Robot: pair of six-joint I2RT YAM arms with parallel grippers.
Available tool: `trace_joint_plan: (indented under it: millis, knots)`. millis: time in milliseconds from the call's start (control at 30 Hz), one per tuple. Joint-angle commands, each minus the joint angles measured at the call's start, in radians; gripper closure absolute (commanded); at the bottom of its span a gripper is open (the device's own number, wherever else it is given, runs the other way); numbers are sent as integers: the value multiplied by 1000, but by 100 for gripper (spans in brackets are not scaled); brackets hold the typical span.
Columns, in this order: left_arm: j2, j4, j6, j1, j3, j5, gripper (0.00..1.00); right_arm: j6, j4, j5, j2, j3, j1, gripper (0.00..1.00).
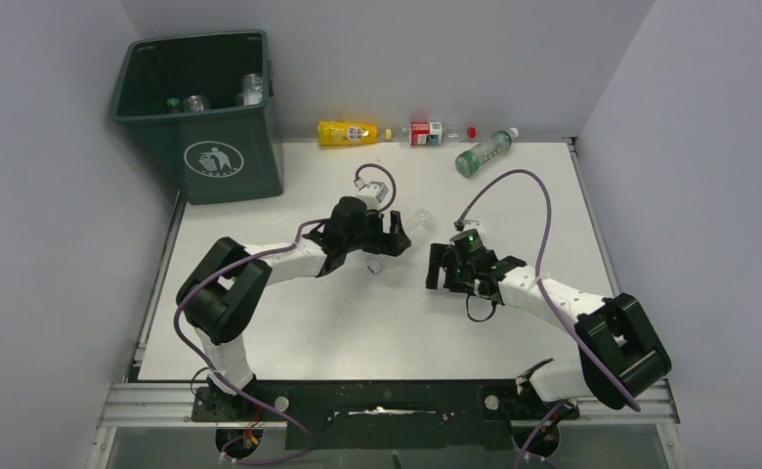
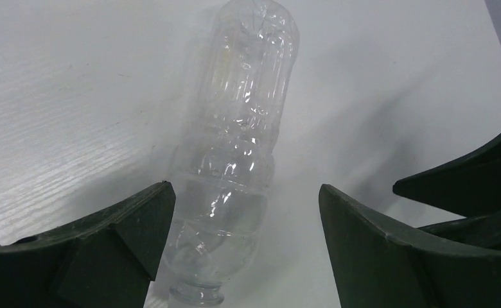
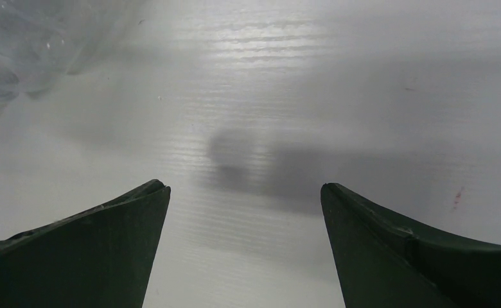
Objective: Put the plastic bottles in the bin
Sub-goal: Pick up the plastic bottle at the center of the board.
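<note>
Next, my left gripper comes down around the ringed section [image 2: 219,200] behind the clear bottle's neck and closes there, since that section lies below it, between the open fingers.
A clear, label-less plastic bottle [image 2: 235,147] lies on the white table with its open neck toward the camera. My left gripper [image 2: 245,187] is open and straddles its lower body, the bottle sitting closer to the left finger [image 2: 126,237]. From above, that bottle [image 1: 418,221] pokes out from under the left gripper [image 1: 395,236]. My right gripper [image 1: 438,272] is open over bare table, nothing between its fingers [image 3: 106,244]; the clear bottle [image 3: 4,58] shows blurred at its upper left. The dark green bin [image 1: 201,107] stands at the far left with bottles inside.
Along the back wall lie a yellow bottle [image 1: 348,132], a red-labelled clear bottle [image 1: 431,133] and a green-labelled bottle [image 1: 485,151]. The two grippers face each other mid-table, a short gap apart. Grey walls close in the table [image 1: 358,332] on three sides.
</note>
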Motion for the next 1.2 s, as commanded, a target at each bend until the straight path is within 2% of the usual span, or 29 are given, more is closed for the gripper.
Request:
trace_joint_plan:
  millis: [0,200,633,667,867,1167]
  knots:
    - [16,-51,70,-46,76,-94,17,-17,14,3,-87,-7,-45,8]
    - [77,-165,145,-111,193,-194,17,18,6,-20,-184,-62,-95,7]
    - [231,-290,181,-193,339,-323,17,27,-49,-47,-323,-96,-143,7]
    - [238,-299,183,-196,348,-331,18,28,-51,-48,-331,-99,-146,7]
    - [235,-333,184,-199,364,-342,41,39,-57,-62,-371,-116,-145,7]
    - [129,-372,192,-191,367,-352,42,55,-44,-79,-413,-160,-145,7]
